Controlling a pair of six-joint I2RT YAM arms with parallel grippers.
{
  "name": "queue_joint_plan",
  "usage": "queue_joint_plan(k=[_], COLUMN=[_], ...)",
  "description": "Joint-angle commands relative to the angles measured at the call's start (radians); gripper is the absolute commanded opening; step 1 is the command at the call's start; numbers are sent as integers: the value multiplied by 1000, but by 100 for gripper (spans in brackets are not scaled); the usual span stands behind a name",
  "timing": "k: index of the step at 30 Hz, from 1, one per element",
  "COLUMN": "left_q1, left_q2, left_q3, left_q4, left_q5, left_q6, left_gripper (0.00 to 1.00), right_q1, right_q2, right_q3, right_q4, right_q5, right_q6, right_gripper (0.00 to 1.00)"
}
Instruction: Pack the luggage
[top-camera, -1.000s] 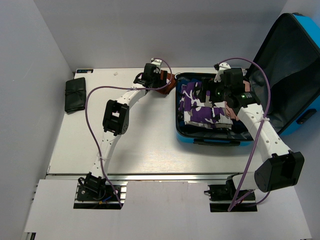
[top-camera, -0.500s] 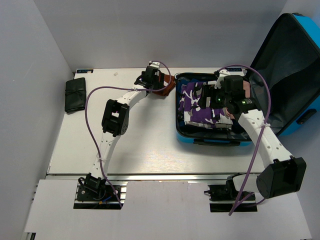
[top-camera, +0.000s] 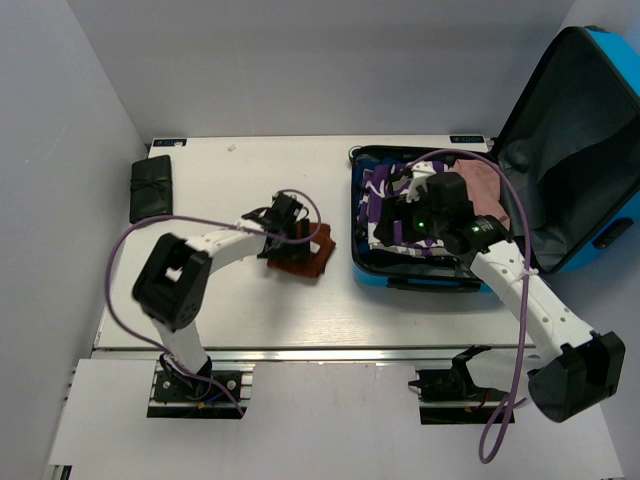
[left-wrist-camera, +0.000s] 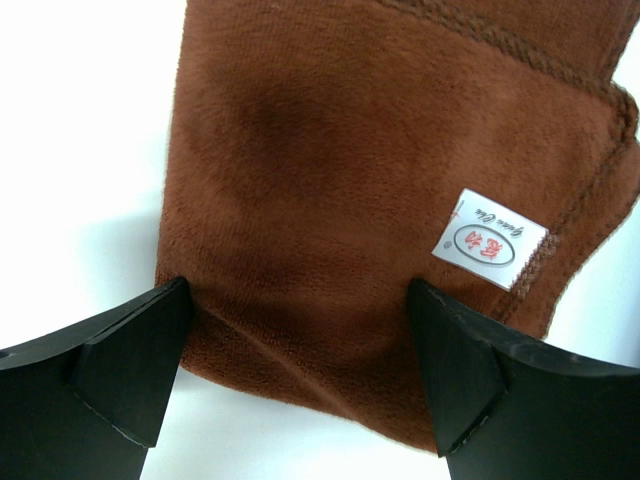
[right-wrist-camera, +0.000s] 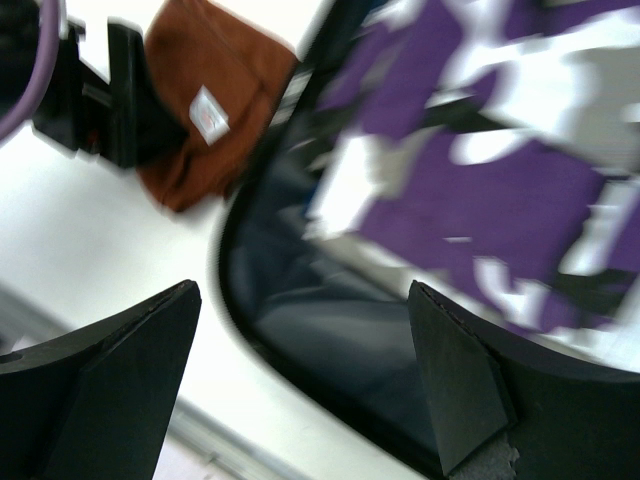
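The brown towel (top-camera: 305, 258) is outside the luggage, so the robot's right gripper will next go back past the luggage's rim and down to the towel's edge by the label.
The luggage (top-camera: 425, 284), a bright-blue suitcase, lies open at the right of the table with its lid (top-camera: 585, 120) raised. Inside lie a purple-and-white garment (top-camera: 378, 190) and a pink one (top-camera: 482, 178). On the table left of it lies a brown towel (top-camera: 305, 258). My left gripper (top-camera: 291, 240) is open over its near edge. In the left wrist view the towel (left-wrist-camera: 380, 170) with its white label (left-wrist-camera: 495, 240) spans the gap of the left gripper (left-wrist-camera: 300, 290). My right gripper (top-camera: 395, 215) hovers open and empty over the luggage's front left corner (right-wrist-camera: 330, 335).
A folded black pouch (top-camera: 150, 188) lies at the table's back left corner. White walls close in the left and the back. The raised lid stands at the far right. The right wrist view is blurred and shows the towel (right-wrist-camera: 215, 100) and garment (right-wrist-camera: 500, 190).
The left arm has swung from the table's back, beside the luggage, toward the middle, and the brown towel came with it. The right gripper has shifted left and nearer over the luggage.
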Motion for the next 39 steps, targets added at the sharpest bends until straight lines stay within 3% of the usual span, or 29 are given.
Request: queue_joint_plan(k=[1,5,10,12,15,20,28,32,39], left_q1=[-26,-26,-26,-6,3,25,86,127,146], left_q2=[-175,-492,-706,-754,-727,-605,-457,-427,-352], left_q3=[-221,-262,-264,-294,-313,-316,-373,-394,-420], left_q4=[-92,-171,-242,-250,-222,-205,-25,60,113], left_q5=[225,163,63,14,59,66,151,240,274], left_q6=[-153,-219,-228,-225,-201,-185,-145,-116,-95], left_gripper=[98,98,98,98,98,98,98,98,98], right_q1=[144,297,461,504,562,654,688,688,682], right_q2=[21,79,116,105,123,257,419,508,637], right_q3=[-15,14,-27,-93,-202,-156,-145,-125,-47], right_q4=[-3,12,46,157,311,336,393,411,381], right_q5=[-2,80,287,312,320,511,692,726,699], right_q6=[41,104,327,415,541,624,831,869,885], right_gripper=[89,89,89,89,89,89,89,89,89])
